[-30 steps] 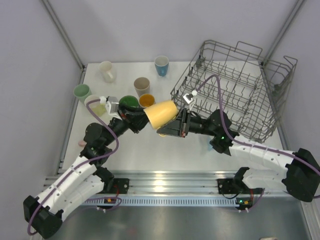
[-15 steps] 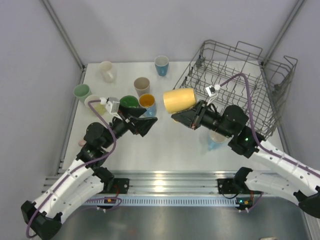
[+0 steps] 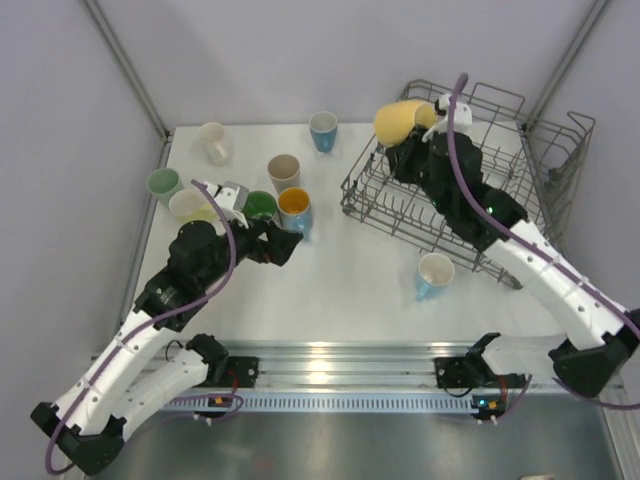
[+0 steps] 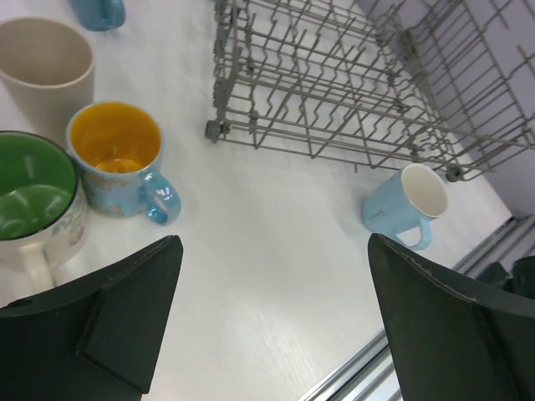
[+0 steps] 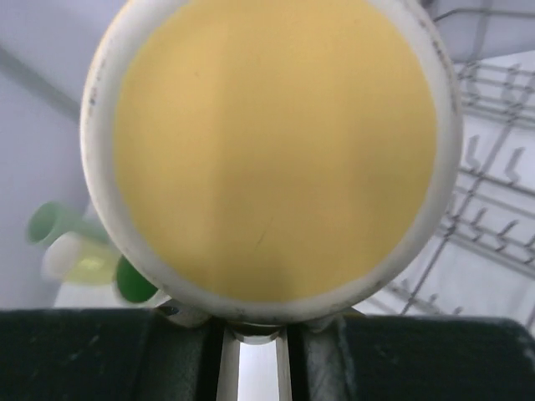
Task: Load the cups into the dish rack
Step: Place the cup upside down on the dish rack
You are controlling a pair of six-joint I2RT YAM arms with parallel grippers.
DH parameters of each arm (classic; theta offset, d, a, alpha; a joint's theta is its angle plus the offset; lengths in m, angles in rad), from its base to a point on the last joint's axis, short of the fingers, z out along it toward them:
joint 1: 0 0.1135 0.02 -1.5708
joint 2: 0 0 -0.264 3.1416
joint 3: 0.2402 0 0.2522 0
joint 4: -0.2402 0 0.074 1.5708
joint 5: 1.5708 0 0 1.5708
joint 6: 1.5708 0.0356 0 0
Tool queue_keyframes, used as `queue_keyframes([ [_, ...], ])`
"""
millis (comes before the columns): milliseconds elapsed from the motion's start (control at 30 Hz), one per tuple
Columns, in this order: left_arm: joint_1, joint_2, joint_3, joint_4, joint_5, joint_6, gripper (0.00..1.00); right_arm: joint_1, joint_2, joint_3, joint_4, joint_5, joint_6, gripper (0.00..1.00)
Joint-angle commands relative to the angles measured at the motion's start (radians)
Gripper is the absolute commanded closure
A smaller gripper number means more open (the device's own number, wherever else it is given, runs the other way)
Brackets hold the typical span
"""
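Note:
I should next move my right gripper outward, tilt it downward and lower it to release the yellow cup in the rack's far corner (image 3: 418, 94), because that cup still hangs sideways.
My right gripper (image 3: 422, 124) is shut on a yellow cup (image 3: 397, 119), held in the air on its side over the far left corner of the dish rack (image 3: 470, 190). In the right wrist view the yellow cup (image 5: 276, 142) fills the frame, its base facing the camera, with the gripper (image 5: 255, 334) clamped on its handle. My left gripper (image 3: 285, 246) is open and holds nothing, high over the table beside an orange-lined blue mug (image 3: 295, 207). In the left wrist view its fingers (image 4: 125, 309) stand wide apart.
On the table's left side stand a green-lined mug (image 3: 260, 207), beige tumbler (image 3: 284, 172), cream mug (image 3: 213, 142), blue cup (image 3: 323, 130), mint cup (image 3: 162, 183) and pale lime cup (image 3: 190, 207). A light blue mug (image 3: 433, 273) sits by the rack's near edge.
The left gripper let go of the yellow cup, opened wide and drew back left. The right arm carried the cup from mid-table up and back over the rack.

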Motion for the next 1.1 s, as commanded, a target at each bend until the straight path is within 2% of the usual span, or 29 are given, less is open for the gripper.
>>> queue_keyframes([
  [0,-0.001,0.030,0.110,-0.222,-0.127,0.089,0.02,-0.101,0.152,0.202,0.007,0.185,-0.114,1.00],
  [133,-0.001,0.029,0.127,-0.290,-0.147,0.138,0.02,-0.158,0.347,0.382,-0.007,0.286,-0.165,1.00],
  [300,-0.001,-0.003,0.078,-0.323,-0.187,0.169,0.02,-0.201,0.578,0.598,-0.027,0.405,-0.211,1.00],
  [500,-0.003,-0.060,0.041,-0.326,-0.218,0.164,0.02,-0.281,0.757,0.753,-0.044,0.399,-0.192,1.00],
  [733,-0.003,-0.048,0.021,-0.327,-0.236,0.161,0.02,-0.384,0.863,0.780,-0.033,0.331,-0.119,1.00],
  [1067,-0.001,-0.055,0.015,-0.327,-0.262,0.161,0.02,-0.447,0.944,0.749,0.040,0.253,-0.111,1.00],
])
